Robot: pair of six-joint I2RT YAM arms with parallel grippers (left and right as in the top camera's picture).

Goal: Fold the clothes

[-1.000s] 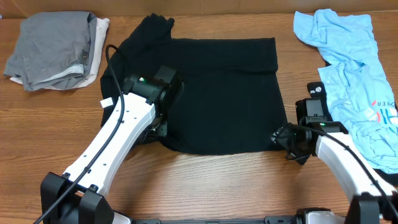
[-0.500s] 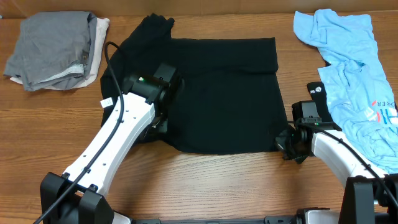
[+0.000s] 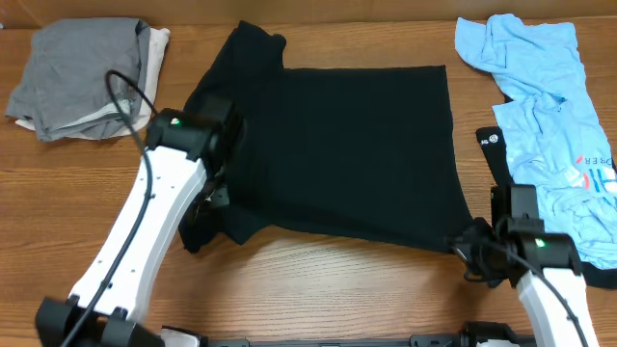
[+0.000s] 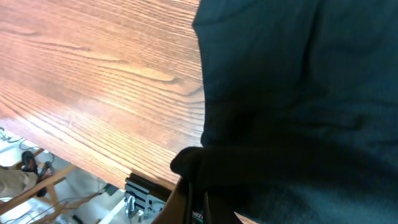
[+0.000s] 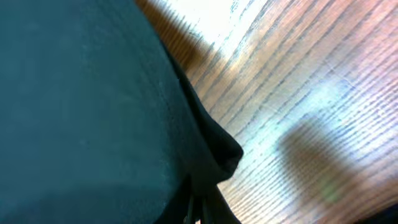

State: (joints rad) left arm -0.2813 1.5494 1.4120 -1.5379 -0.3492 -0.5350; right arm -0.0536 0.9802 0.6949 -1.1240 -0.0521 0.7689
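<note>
The pinched near shoulder side of the shirt goes outward onto the middle of its body with my left gripper next and comes free there. The black T-shirt's flat body (image 3: 256, 133) (image 4: 264, 68) lies outward of that gripper, still unfolded.
The black T-shirt (image 3: 347, 154) lies spread flat in the middle of the table, one sleeve pointing to the back left. My left gripper (image 3: 205, 210) is shut on its near shoulder side; in the left wrist view the fingers (image 4: 196, 202) pinch a bunched fold of the black T-shirt (image 4: 298, 93). My right gripper (image 3: 472, 249) is shut on the front right corner, and in the right wrist view the black T-shirt (image 5: 81, 106) runs into my shut fingers (image 5: 200, 208). More clothes lie at the sides.
A grey garment (image 3: 82, 72) lies folded on an off-white one (image 3: 149, 82) at the back left. A crumpled light-blue garment (image 3: 549, 106) covers the right side, with a small black piece bearing a white mark (image 3: 490, 141) beside it. The table's front edge (image 4: 93, 168) is close to the left gripper.
The right gripper has shut on the shirt's front right corner and pulled it right and toward the front. The left arm moved left with the shirt's near shoulder side. The shirt now lies wider and flatter.
</note>
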